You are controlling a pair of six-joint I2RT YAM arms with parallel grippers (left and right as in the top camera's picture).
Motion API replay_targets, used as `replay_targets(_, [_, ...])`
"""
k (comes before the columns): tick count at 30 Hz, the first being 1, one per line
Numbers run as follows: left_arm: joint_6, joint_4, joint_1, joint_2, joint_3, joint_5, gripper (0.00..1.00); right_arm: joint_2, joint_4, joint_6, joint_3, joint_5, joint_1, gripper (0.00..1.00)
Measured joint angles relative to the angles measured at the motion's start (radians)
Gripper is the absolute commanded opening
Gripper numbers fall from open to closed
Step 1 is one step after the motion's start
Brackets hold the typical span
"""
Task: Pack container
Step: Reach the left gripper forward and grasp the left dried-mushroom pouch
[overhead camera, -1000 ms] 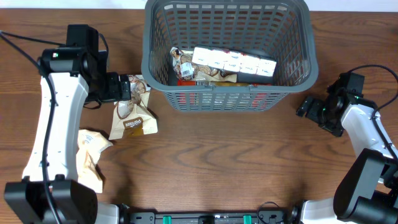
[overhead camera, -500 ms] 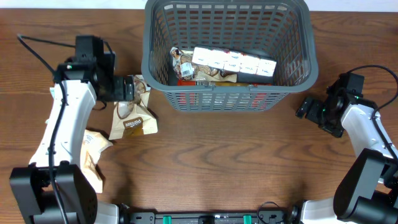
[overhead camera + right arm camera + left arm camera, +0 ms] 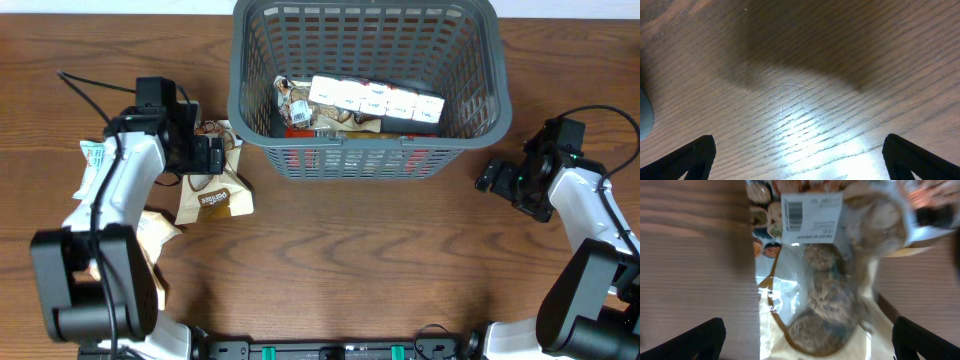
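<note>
My left gripper lowers with its fingers spread onto the mushroom-filled middle of the clear packet next, as that packet lies below the gripper, between its fingers.
The dark grey container stands at the back centre and holds a row of white boxes and some snack packets. My left gripper is open just left of the container, low over a clear packet of dried mushrooms. In the left wrist view that packet lies between my spread fingers, on the bare wooden table. My right gripper is open and empty over bare wood, right of the container.
A crumpled beige packet lies at the left front. A green and white packet lies at the far left beside my left arm. A grey corner of the container shows in the right wrist view.
My left arm has swung in towards the right, uncovering the green and white packet. Its gripper has stayed over the mushroom packet. The right arm has not moved.
</note>
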Motion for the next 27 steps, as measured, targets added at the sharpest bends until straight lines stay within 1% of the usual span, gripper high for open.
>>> replay_targets(5, [0.008, 0.037, 0.000, 0.064, 0.000, 0.000, 0.99, 0.000, 0.000, -0.005, 0.000, 0.000, 0.000, 0.99])
replay_targets(11, [0.010, 0.072, 0.000, 0.078, 0.000, 0.003, 0.99, 0.000, 0.000, -0.008, 0.000, 0.000, 0.000, 0.99])
replay_targets(20, [0.012, 0.080, -0.009, 0.175, 0.000, -0.005, 0.99, 0.000, 0.000, -0.009, 0.000, 0.000, 0.000, 0.99])
replay_targets(25, [0.010, 0.085, -0.035, 0.177, 0.001, -0.016, 1.00, 0.000, -0.001, -0.009, 0.000, 0.000, 0.000, 0.99])
replay_targets(27, [0.010, 0.085, -0.043, 0.177, 0.001, -0.018, 0.97, 0.000, -0.001, -0.010, 0.000, 0.000, 0.000, 0.99])
